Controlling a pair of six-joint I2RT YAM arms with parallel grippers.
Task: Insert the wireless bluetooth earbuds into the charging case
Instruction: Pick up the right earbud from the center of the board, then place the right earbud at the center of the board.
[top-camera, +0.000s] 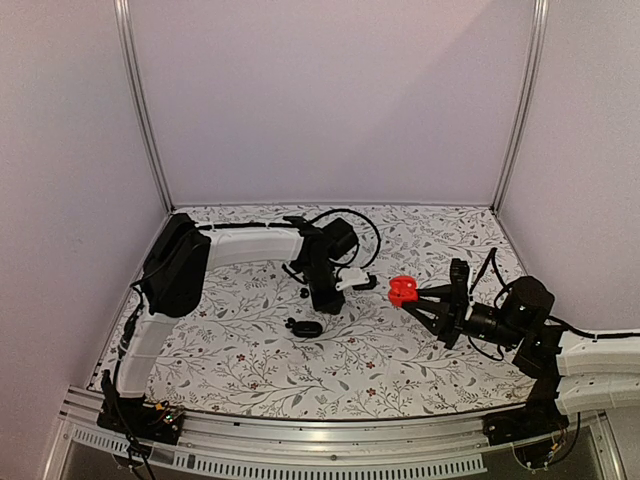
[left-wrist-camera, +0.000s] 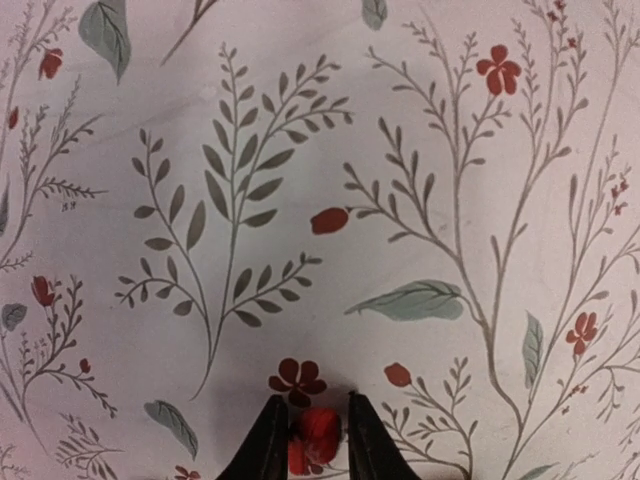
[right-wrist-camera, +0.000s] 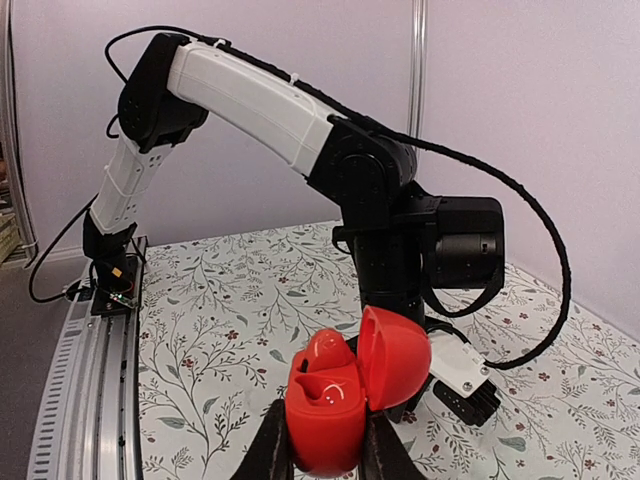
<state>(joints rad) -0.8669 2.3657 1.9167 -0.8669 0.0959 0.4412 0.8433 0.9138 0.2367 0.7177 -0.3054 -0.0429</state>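
Observation:
Next, the left gripper lifts, moves left in the top view and lowers to release the earbud, as clear cloth past the black case lies that way.
The charging case (right-wrist-camera: 335, 425) here is a glossy red hinged shell, lid open. It also shows red in the top view (top-camera: 402, 291). My right gripper (right-wrist-camera: 325, 458) is shut on its base and holds it above the table, right of centre (top-camera: 408, 296). One red earbud (right-wrist-camera: 328, 352) sits in the far well; the near well is bare. My left gripper (left-wrist-camera: 312, 425) points down close over the floral cloth, near the table's middle (top-camera: 327, 303). It is shut on a small red earbud (left-wrist-camera: 320, 432).
A black oval pebble-shaped case (top-camera: 306, 327) lies on the cloth just in front of the left gripper. A tiny black earbud (top-camera: 303, 292) lies behind it. The left arm's wrist (right-wrist-camera: 385, 240) stands to the left of the red case. Walls enclose three sides.

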